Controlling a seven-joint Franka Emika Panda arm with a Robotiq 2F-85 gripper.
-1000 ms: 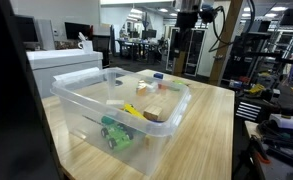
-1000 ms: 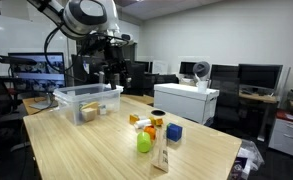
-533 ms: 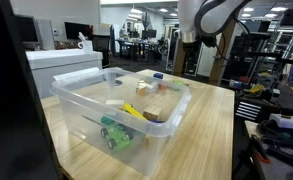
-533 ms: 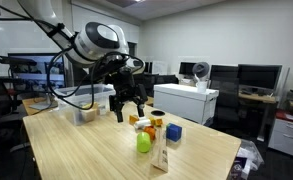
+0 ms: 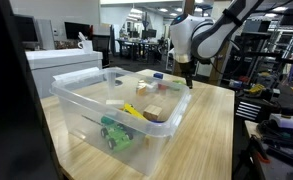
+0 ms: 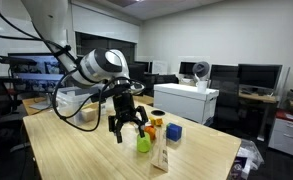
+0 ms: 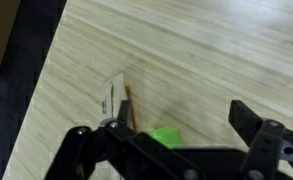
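Observation:
The body of my gripper partly covers the green object (image 6: 143, 144) (image 7: 169, 137), so I will move my gripper over it and lower my open fingers around its sides.
My gripper (image 6: 128, 127) is open and empty, hanging just above the wooden table beside a small green object (image 6: 143, 143). In the wrist view the green object (image 7: 166, 135) shows between the two black fingers of the gripper (image 7: 168, 128), partly hidden by the gripper body; the frames are blurred. A small white card (image 7: 114, 100) lies or stands left of it. In an exterior view the gripper (image 5: 188, 79) hangs beyond the far end of the clear bin (image 5: 81, 105).
Orange and yellow pieces (image 6: 150, 125), a blue cube (image 6: 173, 132) and an upright card (image 6: 162, 157) sit around the green object. A white box (image 6: 158, 115) stands behind them. The clear bin holds a green toy (image 5: 116, 135) and wooden blocks (image 5: 152, 113).
The arm moved down and a little across the table to the cluster of small objects. The gripper stayed open.

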